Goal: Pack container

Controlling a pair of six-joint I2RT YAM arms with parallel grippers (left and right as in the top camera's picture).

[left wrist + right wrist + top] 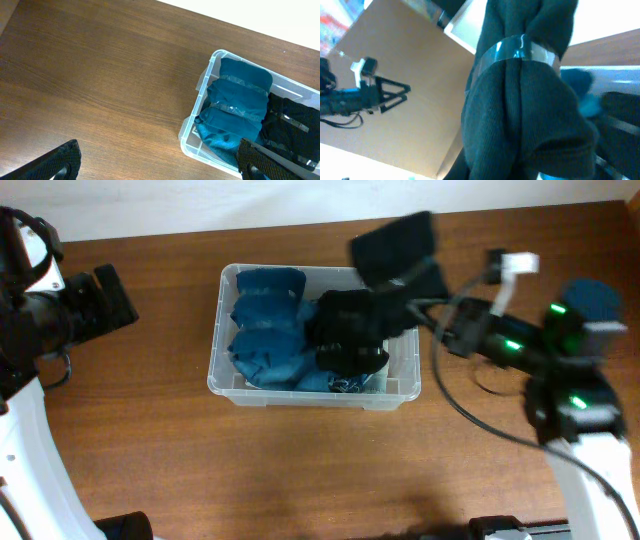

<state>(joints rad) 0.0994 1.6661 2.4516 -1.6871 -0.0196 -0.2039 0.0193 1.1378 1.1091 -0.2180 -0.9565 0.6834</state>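
Note:
I should next move my right gripper down and to the left in the overhead view. I should release the roll at the far gap beside the blue rolls, because that gap is empty.
The container (214,365) is a clear plastic bin at the table's middle; it also shows in the left wrist view (192,126). Blue cloth rolls (268,330) fill its left part and show in the left wrist view (241,100), with black rolls (291,127) to their right. My right gripper (402,312) is over the bin's right part, shut on a black knitted roll (345,332) bound with clear tape (520,105). The roll hides the right fingers in the wrist view. My left gripper (105,298) is open and empty over bare table left of the bin (160,162).
The black knitted roll in my right gripper hangs blurred by the bin's far right corner. The right arm's cables (478,385) loop over the table right of the bin. The wooden table (300,470) reaches a white wall at the back.

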